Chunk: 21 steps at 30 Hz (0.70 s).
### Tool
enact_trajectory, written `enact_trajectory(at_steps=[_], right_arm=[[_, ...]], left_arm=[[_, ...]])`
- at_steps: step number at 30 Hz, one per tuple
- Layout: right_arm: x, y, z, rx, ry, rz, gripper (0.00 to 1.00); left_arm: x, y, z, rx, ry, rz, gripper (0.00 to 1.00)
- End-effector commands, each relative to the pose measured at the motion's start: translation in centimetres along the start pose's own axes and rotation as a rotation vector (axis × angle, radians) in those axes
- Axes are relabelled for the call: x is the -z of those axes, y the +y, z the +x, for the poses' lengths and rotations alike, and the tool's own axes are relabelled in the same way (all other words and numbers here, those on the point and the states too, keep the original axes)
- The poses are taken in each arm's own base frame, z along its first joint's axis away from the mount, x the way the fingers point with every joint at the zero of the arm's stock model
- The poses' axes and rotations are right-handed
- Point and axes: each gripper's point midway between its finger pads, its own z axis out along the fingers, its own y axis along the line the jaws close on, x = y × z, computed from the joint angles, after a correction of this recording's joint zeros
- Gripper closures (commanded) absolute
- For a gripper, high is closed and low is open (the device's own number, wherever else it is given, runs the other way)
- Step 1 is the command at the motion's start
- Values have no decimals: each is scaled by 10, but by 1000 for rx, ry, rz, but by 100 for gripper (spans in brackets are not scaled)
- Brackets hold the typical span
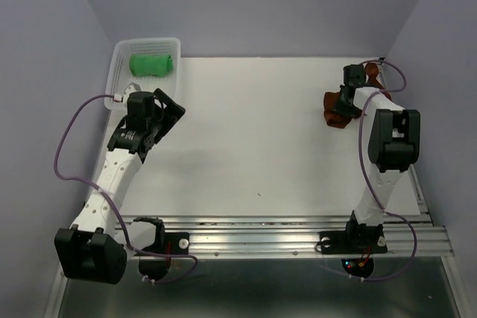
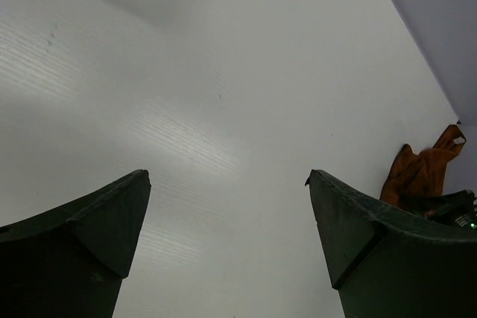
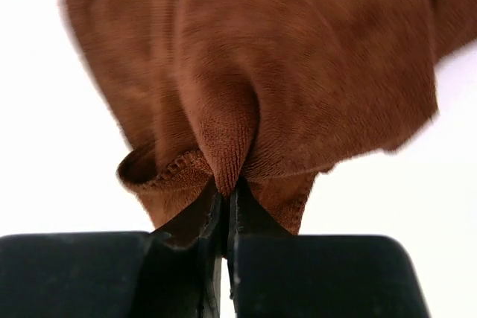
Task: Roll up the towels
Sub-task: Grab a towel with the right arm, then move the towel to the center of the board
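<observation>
The towel lies crumpled, so I next raise my right gripper high, tilt it toward the basket [image 1: 121, 57], then lower it back by the table's bare middle.
The rust-brown towel [image 1: 333, 113] lies crumpled at the far right of the table, and it fills the right wrist view [image 3: 261, 72]. My right gripper [image 3: 226, 188] is shut on a pinched fold of that towel, its jaws pressed together. From above, the right gripper [image 1: 344, 100] sits over the cloth. A bright green towel [image 1: 153, 63] lies rolled up inside the white mesh basket [image 1: 121, 57] at the far left. My left gripper [image 2: 227, 176] stands open above bare table, holding nothing; seen from above, the left gripper [image 1: 170, 115] is just in front of the basket.
The white table [image 1: 253, 139] runs between the two arms. Purple walls close in on the left, back and right. A metal rail [image 1: 298, 232] carries both arm bases at the near edge. The brown towel [image 2: 417, 173] shows far off in the left wrist view.
</observation>
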Motion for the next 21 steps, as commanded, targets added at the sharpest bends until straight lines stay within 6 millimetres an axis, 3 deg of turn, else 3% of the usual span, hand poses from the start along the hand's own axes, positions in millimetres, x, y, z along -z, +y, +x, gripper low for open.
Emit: enact_trajectory(at_steps=[1,4,7,8,9,11,12,14,18,20,21], right_arm=[[61,40,-61,32,-148,-247,99],[116,65,-77,73,-205,-448,99],[215,105,-81,201,-288,-691,99],[242,130,-69,285,-305,-744,99],[264,142,-65,331,-327,-779,99],[317,163,-68,386,-404,-867,99],[349,178,-59,420,-413,-975,99],[402,186,-65,436,-465,-1121,99],[473,182,-73,455,-594,-1274,99],[485,177,-78,423,-622,-1275,99],[476,176,-75,404,-600,-1255,99]], left_arm=[[16,1,-11,-47,-51,-1,1],[25,-3,-17,-63,-83,23,1],[34,-7,-19,-96,-99,69,1],[35,-9,-17,-100,-92,83,1],[37,-10,-17,-100,-94,90,1],[41,-12,-18,-103,-100,103,1],[42,-12,-18,-106,-99,104,1],[46,-13,-19,-109,-103,111,1],[51,-12,-19,-109,-99,109,1],[54,-13,-20,-108,-104,110,1],[55,-12,-21,-106,-109,104,1]])
